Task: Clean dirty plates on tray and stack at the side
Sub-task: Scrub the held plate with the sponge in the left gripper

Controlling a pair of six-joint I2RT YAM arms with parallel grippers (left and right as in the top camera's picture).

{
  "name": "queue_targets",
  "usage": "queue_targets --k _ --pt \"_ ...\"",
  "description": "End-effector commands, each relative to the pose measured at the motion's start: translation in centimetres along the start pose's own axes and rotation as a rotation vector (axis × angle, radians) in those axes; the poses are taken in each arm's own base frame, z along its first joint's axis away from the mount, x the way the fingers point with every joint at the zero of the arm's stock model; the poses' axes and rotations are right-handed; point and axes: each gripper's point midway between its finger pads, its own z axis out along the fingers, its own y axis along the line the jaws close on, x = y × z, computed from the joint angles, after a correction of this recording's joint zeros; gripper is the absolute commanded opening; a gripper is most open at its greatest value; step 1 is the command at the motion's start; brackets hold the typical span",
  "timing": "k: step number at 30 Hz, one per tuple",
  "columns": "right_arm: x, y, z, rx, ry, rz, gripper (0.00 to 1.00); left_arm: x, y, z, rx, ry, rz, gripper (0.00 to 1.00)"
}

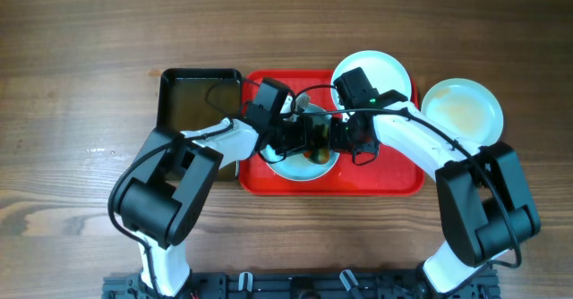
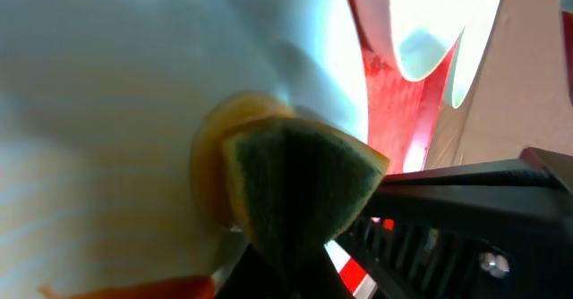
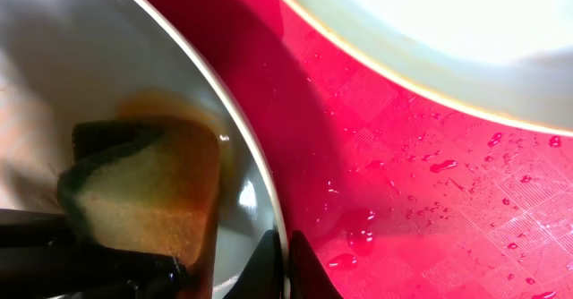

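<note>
Next, my left gripper goes up, across and down to free the sponge in the black tray, since that lies to the gripper's left in the overhead view.
A white plate [image 1: 304, 166] with brown residue lies on the red tray [image 1: 385, 178]. My left gripper [image 1: 300, 142] is shut on a green-and-yellow sponge [image 2: 295, 178] and presses it onto this plate [image 2: 107, 111]. My right gripper [image 1: 345, 138] is shut on the plate's right rim [image 3: 269, 200], one finger inside and one outside [image 3: 286, 256]. The sponge [image 3: 152, 200] shows wet and brown in the right wrist view. A second plate [image 1: 385, 71] rests on the tray's far right corner. A third plate [image 1: 461, 111] with a pale brownish smear lies on the table to the right of the tray.
A black rectangular tray [image 1: 199, 98] stands against the red tray's left side. Water drops lie on the red tray [image 3: 430, 192] beside the held plate. The second plate's rim [image 3: 430, 30] is close behind my right gripper. Bare wooden table surrounds everything.
</note>
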Motion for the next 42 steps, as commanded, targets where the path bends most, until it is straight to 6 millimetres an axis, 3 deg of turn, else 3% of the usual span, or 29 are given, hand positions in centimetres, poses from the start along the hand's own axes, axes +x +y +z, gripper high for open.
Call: queue_targets --k 1,2,4,9,12,16,17,19,21,25,32,33,34,35,37,42 --pt "-0.1 -0.3 -0.5 0.023 -0.024 -0.023 0.04 -0.2 2.0 0.2 -0.069 -0.014 -0.026 0.04" --pt "-0.1 -0.4 -0.5 0.024 -0.022 -0.022 0.04 -0.8 4.0 -0.5 -0.156 -0.045 0.001 0.04" --pt "0.0 -0.4 -0.5 0.026 -0.018 -0.022 0.04 -1.4 5.9 -1.7 -0.231 -0.071 0.010 0.04" --pt "0.1 -0.4 -0.5 0.027 -0.017 -0.022 0.04 -4.0 8.1 -6.1 -0.311 -0.154 0.070 0.04" --pt "0.2 -0.5 -0.5 0.030 -0.012 -0.021 0.04 -4.6 6.6 -7.8 -0.305 -0.180 0.185 0.04" --pt "0.3 -0.6 -0.5 0.033 -0.007 -0.028 0.04 -5.3 -1.0 -14.1 -0.258 -0.343 0.396 0.04" --pt "0.3 -0.6 -0.5 0.032 -0.008 -0.027 0.04 -5.7 -1.5 -15.8 -0.301 -0.402 0.407 0.04" --pt "0.3 -0.6 -0.5 0.033 -0.007 -0.027 0.04 -6.4 -0.6 -20.1 -0.474 -0.533 0.381 0.05" --pt "0.3 -0.6 -0.5 0.033 -0.007 -0.027 0.04 -6.4 1.5 -22.0 -0.586 -0.565 0.328 0.07" --pt "0.3 -0.6 -0.5 0.032 -0.008 -0.027 0.04 -5.8 6.3 -22.1 -0.671 -0.478 0.203 0.08" --pt "0.3 -0.6 -0.5 0.032 -0.007 -0.028 0.04 -4.4 14.6 -17.4 -0.759 -0.258 0.049 0.11" --pt "0.3 -0.6 -0.5 0.032 -0.007 -0.027 0.04 -4.2 15.4 -16.9 -0.770 -0.239 0.039 0.25" --pt "0.3 -0.6 -0.5 0.032 -0.007 -0.027 0.04 -4.2 16.2 -17.0 -0.806 -0.236 0.032 0.56" --pt "0.3 -0.6 -0.5 0.033 -0.007 -0.027 0.04 -4.4 16.7 -17.3 -0.837 -0.245 0.032 0.66" --pt "0.3 -0.6 -0.5 0.032 -0.007 -0.027 0.04 -4.9 16.8 -17.6 -0.852 -0.270 0.040 0.74" --pt "0.3 -0.6 -0.5 0.032 -0.007 -0.027 0.04 -6.4 16.1 -17.3 -0.818 -0.322 0.064 0.71"
